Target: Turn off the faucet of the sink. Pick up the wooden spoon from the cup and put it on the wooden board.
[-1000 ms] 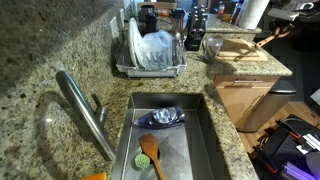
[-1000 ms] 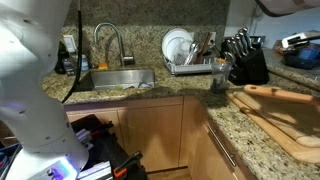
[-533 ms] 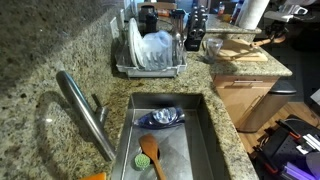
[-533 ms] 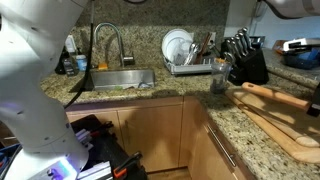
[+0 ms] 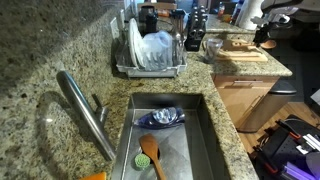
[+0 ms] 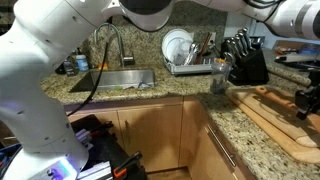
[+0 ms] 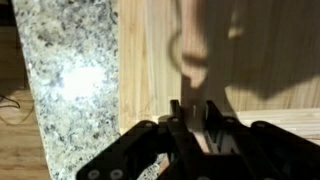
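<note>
The wooden board (image 5: 238, 52) is clear just below my gripper, so I should next lower the wooden spoon onto the board's bare surface and open my fingers to release the spoon's handle.
My gripper (image 7: 192, 108) hangs low over the wooden board (image 7: 250, 60), with the jaws drawn close together. A thin brown piece between them looks like the wooden spoon (image 7: 199, 142); more of it shows in the first exterior view. In both exterior views the gripper (image 5: 267, 40) (image 6: 305, 103) is over the board (image 5: 238, 52) (image 6: 285, 130) on the counter. The faucet (image 5: 85, 112) slants over the sink (image 5: 205, 130); I see no water running.
A pale orange-brown spoon (image 5: 151, 156) and a shiny blue plastic object (image 5: 162, 117) lie in the sink. A dish rack (image 5: 150, 52), a glass cup (image 6: 218, 78) and a knife block (image 6: 245, 62) stand on the granite counter. The counter edge is close to the board.
The arm has come in over the board and moved down toward it, carrying the brown utensil along. Nothing in the sink has moved.
</note>
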You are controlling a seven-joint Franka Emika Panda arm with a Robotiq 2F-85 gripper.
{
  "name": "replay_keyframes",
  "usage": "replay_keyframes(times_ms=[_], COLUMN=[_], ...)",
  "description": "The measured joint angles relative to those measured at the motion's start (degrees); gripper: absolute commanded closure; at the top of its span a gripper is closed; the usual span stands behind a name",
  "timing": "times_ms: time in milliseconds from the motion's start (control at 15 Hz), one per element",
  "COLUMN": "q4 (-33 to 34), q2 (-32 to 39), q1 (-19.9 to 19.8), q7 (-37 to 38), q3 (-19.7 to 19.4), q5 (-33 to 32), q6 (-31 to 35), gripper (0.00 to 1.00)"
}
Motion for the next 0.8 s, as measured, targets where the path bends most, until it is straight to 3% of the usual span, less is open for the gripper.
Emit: replay_keyframes(times_ms=[200, 267, 333, 600, 800], q4=[8.07, 10.77, 13.35, 20.08, 23.77], q2=[6.36, 8.18, 9.71, 11.43, 10.48], q1=[-0.64, -1.01, -1.43, -3.54, -6.29], q7=[11.39, 15.12, 17.56, 18.8, 15.59], q3=[-0.02, -0.02, -0.02, 1.87, 5.75], q5=[1.0, 1.15, 1.16, 0.07, -0.35], q6=[-0.34, -0.54, -1.26, -7.77, -19.19], gripper=[0.93, 0.47, 0.46, 0.19, 0.01])
